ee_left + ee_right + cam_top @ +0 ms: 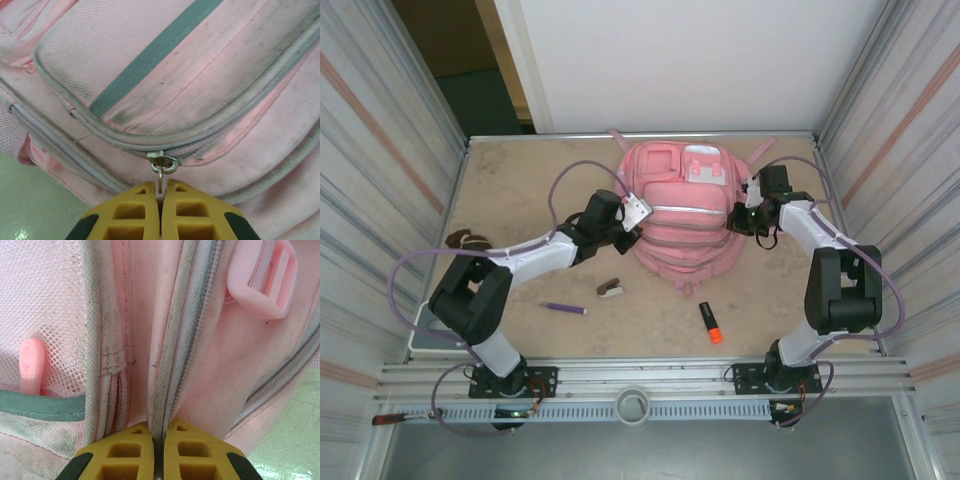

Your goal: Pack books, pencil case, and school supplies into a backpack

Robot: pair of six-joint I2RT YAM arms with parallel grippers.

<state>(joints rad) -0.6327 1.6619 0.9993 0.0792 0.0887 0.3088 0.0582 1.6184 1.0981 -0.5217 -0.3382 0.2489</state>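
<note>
My left gripper should pull the zipper pull (160, 176) outward to the end of the zip by the green stripe and let it go, because the slider is still short of there.
The pink backpack (680, 215) lies flat at the middle back of the table. My left gripper (632, 222) is at its left side, and in the left wrist view it (161, 189) is shut on the thin metal zipper pull (160, 176) of a closed zip pocket. My right gripper (745, 216) is at the backpack's right side, where it (158, 429) is shut on a grey piped zip seam (167, 365). On the table in front lie a purple pen (564, 308), an orange-and-black highlighter (710, 322) and a small white-and-brown piece (610, 289). The books and the pencil case are out of view.
A brown-and-white lump with a cord (468, 240) sits near the left wall. Corrugated walls close in the table on the left and right, with a metal rail (640, 375) along the near edge. A pink strap buckle (262, 282) lies by the right gripper's seam.
</note>
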